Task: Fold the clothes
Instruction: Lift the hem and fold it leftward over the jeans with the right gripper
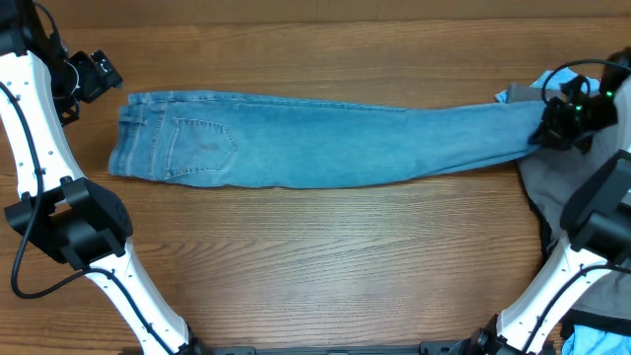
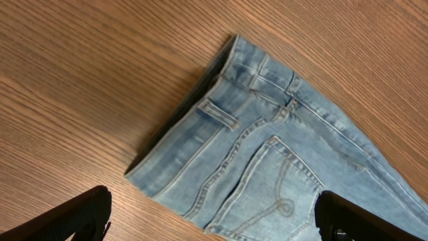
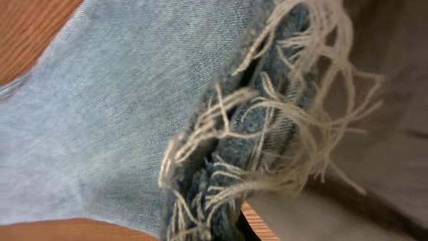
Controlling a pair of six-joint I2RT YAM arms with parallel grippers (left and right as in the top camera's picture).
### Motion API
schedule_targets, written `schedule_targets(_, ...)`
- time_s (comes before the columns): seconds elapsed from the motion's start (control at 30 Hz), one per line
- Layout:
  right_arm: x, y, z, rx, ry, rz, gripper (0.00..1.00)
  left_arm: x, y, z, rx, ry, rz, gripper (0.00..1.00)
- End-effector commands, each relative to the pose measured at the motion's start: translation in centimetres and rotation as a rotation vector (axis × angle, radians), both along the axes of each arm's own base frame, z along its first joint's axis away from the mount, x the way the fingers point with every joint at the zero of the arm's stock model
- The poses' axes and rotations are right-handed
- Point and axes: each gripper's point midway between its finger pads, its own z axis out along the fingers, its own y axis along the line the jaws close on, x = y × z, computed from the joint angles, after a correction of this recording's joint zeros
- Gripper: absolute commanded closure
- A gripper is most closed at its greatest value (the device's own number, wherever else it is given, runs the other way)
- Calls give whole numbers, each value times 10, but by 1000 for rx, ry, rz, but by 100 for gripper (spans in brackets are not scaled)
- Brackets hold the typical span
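Observation:
I should move my right gripper to the left in the overhead view next and let go of the ankle end onto the cloth beside the back pocket, because the legs are unfolded.
The light-blue denim jeans lie stretched across the wooden table, waistband at the left and ankle hems at the right. My left gripper hovers just off the waistband corner, open. In the left wrist view its dark fingers stand wide apart over the waistband and back pocket with nothing between them. My right gripper is shut on the ankle end of the jeans. The right wrist view shows the frayed hem bunched right at the jaws, which the cloth mostly hides.
Grey trousers lie heaped at the right edge under the jeans' ankle end, also seen as grey cloth. A bright-blue garment peeks out behind the right gripper. The arm bases stand along the near edge.

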Motion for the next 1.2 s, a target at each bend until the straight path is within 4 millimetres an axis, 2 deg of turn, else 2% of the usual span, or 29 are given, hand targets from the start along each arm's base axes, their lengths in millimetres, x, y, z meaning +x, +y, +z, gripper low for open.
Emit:
schedule_targets(0.0,16,11,16,35,-100,78,96,1,-1,-4,-11,6,7,0)
schedule_targets(0.13,32,23,43,5,-158,133,96,1,-1,-4,-11,6,7,0)
schedule_targets(0.23,45,42,81,-24,-222,189,96,1,-1,-4,-11,6,7,0)
schedule_targets(0.3,48,66,105,-41,-263,276,96,1,-1,-4,-11,6,7,0)
schedule_targets(0.4,51,105,125,-44,-296,367,96,1,-1,-4,-11,6,7,0)
schedule_targets(0.47,53,148,129,-31,-308,456,96,1,-1,-4,-11,6,7,0)
schedule_targets(0.53,51,182,129,-20,-310,529,96,1,-1,-4,-11,6,7,0)
schedule_targets(0.6,45,228,129,-4,-312,628,96,1,-1,-4,-11,6,7,0)
schedule_targets(0.77,24,311,129,32,-293,742,96,1,-1,-4,-11,6,7,0)
schedule_targets(0.9,10,357,130,51,-290,786,96,1,-1,-4,-11,6,7,0)
schedule_targets(1.17,-10,429,135,79,-345,858,96,1,-1,-4,-11,6,7,0)
